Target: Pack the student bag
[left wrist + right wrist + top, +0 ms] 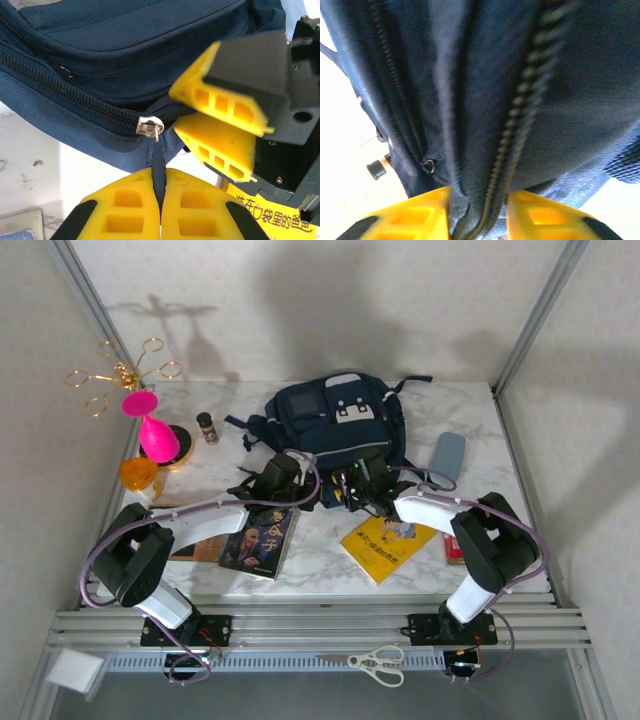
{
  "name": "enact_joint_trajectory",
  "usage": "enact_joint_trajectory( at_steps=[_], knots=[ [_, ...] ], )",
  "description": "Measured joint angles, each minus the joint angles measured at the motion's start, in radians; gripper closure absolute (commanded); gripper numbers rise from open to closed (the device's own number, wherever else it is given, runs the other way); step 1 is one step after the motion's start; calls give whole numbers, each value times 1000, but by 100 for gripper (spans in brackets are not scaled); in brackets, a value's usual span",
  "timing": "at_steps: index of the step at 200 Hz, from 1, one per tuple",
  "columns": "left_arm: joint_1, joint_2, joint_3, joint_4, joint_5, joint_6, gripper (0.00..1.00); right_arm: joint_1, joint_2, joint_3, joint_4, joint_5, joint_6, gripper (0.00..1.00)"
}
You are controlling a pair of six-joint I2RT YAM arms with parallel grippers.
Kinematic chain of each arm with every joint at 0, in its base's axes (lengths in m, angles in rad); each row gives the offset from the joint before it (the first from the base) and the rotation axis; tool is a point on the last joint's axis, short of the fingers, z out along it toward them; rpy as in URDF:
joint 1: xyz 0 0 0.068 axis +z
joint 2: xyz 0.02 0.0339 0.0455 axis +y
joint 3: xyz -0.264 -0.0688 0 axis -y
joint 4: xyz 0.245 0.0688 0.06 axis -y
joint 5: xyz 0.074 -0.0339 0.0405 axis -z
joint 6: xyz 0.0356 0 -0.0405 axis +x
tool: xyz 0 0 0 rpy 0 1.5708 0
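Note:
The joined zipper teeth lead toward the side of the bag by the goblet, so my left gripper will pull the tab along those teeth next.
The student bag (335, 420), a navy blue backpack with pale patches, lies at the back middle of the marble table. Both grippers meet at its near edge. My left gripper (160, 176) is shut on the dark zipper pull tab (158, 157) that hangs from the silver slider (150, 125); from above it shows at the bag's near left (283, 477). My right gripper (477, 212) has its yellow fingers (545, 220) pressed against a fold of the bag's fabric (480, 150) with a zipper line running through it. The same right fingers (220, 100) sit just right of the slider.
A book with a portrait cover (260, 540) and a yellow book (387, 545) lie near the arms. A grey-blue case (447, 455) lies right of the bag. A pink goblet (155, 430), an orange cup (138, 472) and a small bottle (207, 427) stand left. Scissors (377, 662) rest on the front rail.

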Motion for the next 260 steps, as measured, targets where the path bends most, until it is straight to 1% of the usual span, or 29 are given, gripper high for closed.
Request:
enact_joint_trajectory(
  at_steps=[12,31,48,68,82,103,130,166,186,203,232,260],
  knots=[
    [0,0,0,-4,-13,0,100,0,13,9,0,-10,-18,87],
    [0,0,0,-10,-21,1,100,0,17,18,-1,-19,-50,92],
    [0,0,-3,-10,-37,4,100,-1,19,32,-14,-27,-103,100],
    [0,-15,-16,-11,-60,4,100,-8,21,72,-71,-52,-226,100],
    [0,-43,-34,-10,-76,3,100,-10,9,77,-76,-71,-314,100],
    [0,-96,-64,-10,-93,0,100,-27,-38,63,-78,-145,-451,100],
    [22,-129,-71,-10,-93,0,100,-83,-97,63,-138,-247,-654,100],
    [102,-129,-71,-19,-98,-5,100,-208,-195,63,-262,-357,-874,100],
    [140,-126,-71,-21,-92,-8,100,-271,-230,64,-311,-405,-946,100],
    [175,-109,-68,-22,-89,-8,100,-304,-240,66,-332,-428,-981,100],
    [236,-48,-49,-26,-86,-7,100,-313,-232,71,-340,-452,-1003,100],
    [288,13,-22,-25,-61,-8,100,-307,-230,72,-330,-437,-990,100]
  ],
)
